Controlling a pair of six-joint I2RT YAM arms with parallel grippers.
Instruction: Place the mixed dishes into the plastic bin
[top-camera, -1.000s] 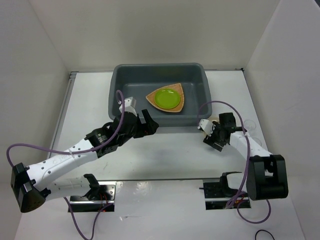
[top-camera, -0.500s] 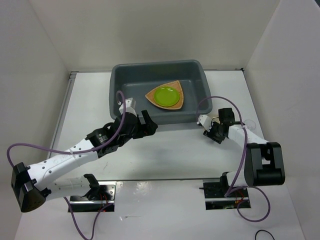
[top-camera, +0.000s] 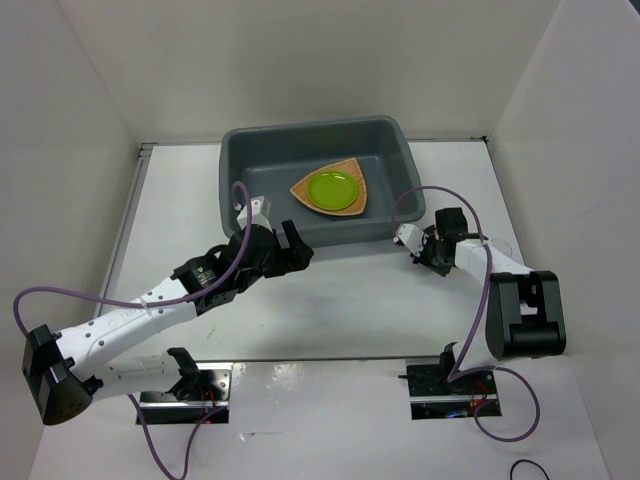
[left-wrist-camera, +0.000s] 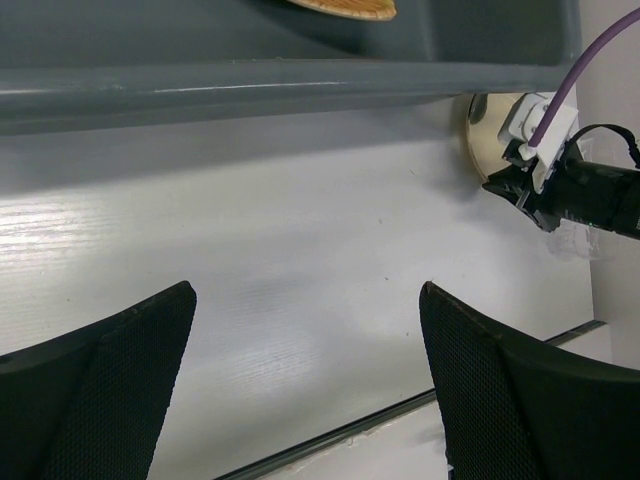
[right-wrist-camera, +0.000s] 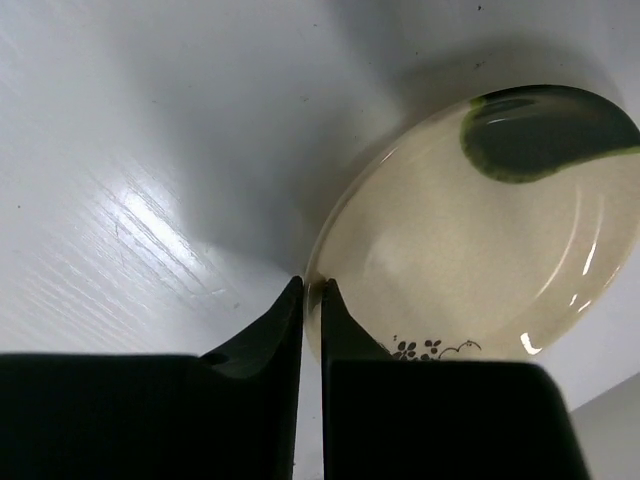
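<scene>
My right gripper should rise over the bin's side next, then lower and release at the lime-green plate (top-camera: 333, 190) behind that side, to the gripper's left in the top view.
The plastic bin (top-camera: 229, 180) stands at the back centre, its near wall (left-wrist-camera: 250, 90) filling the top of the left wrist view. Inside it the lime-green plate (top-camera: 333, 190) lies on the tan wooden plate (top-camera: 361, 202). The cream plate with dark marks (right-wrist-camera: 470, 260) lies on the table by the bin's right front corner (left-wrist-camera: 478, 140). My right gripper (right-wrist-camera: 311, 285) is shut on its near rim, also seen from above (top-camera: 432, 246). My left gripper (top-camera: 285, 238) hangs open over bare table (left-wrist-camera: 305, 290) in front of the bin. A clear cup (top-camera: 505, 246) shows faintly to the right.
White walls close in the table on the left, back and right. A purple cable (top-camera: 420, 195) loops from the right wrist over the bin's right front corner. The table's near edge strip (left-wrist-camera: 400, 410) runs just below the left fingers.
My right gripper moved away from me to the bin's right front corner and shut on the cream plate's rim. The left gripper drew back slightly and stayed open.
</scene>
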